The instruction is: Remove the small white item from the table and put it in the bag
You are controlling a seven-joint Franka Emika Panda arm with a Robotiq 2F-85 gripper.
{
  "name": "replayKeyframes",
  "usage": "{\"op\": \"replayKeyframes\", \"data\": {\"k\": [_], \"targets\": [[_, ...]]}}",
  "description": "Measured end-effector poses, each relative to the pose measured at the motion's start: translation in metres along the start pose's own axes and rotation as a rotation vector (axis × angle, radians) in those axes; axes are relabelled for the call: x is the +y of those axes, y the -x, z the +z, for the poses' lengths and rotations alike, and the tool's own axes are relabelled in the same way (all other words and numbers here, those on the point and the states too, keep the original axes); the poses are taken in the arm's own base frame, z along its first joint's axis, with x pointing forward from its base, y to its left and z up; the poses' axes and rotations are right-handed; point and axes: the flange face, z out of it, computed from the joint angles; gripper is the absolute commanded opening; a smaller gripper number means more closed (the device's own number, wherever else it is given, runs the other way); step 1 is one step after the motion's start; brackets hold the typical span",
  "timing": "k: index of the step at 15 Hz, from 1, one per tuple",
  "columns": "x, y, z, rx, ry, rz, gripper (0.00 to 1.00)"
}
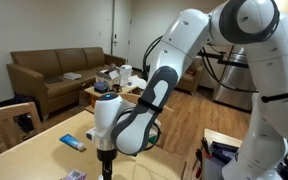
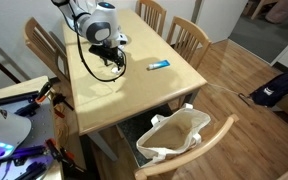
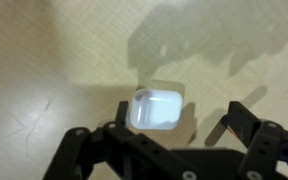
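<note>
The small white item [image 3: 157,109] lies off-center, nearer one finger, so next I need to move my gripper toward the left in the wrist view and down around that item.
In the wrist view, the small white item [image 3: 157,108], a rounded-square case, lies on the light wooden table [image 3: 44,60]. My gripper [image 3: 179,115] is open just above the table. The item sits by the left finger, and the right finger stands well apart from it. In both exterior views the gripper [image 1: 106,160] [image 2: 109,62] points down at the table and in the second the item shows just below it. The cream bag [image 2: 174,135] stands open on a chair seat below the table's near edge.
A blue and white object [image 2: 159,66] [image 1: 72,142] lies on the table [image 2: 134,90] beside the gripper. Wooden chairs [image 2: 189,35] ring the table, one [image 2: 219,135] under the bag. A sofa [image 1: 59,70] and a cluttered coffee table stand behind.
</note>
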Motion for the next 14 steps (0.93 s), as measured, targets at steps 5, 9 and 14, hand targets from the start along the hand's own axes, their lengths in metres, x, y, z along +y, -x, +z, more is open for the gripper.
{"op": "replayKeyframes", "data": {"k": [5,9,14], "targets": [[-0.016,0.002,0.019,-0.043,0.036,0.007,1.00],[-0.009,0.005,0.026,-0.051,0.130,0.047,1.00],[-0.004,-0.001,0.023,-0.025,0.158,0.089,1.00]]}}
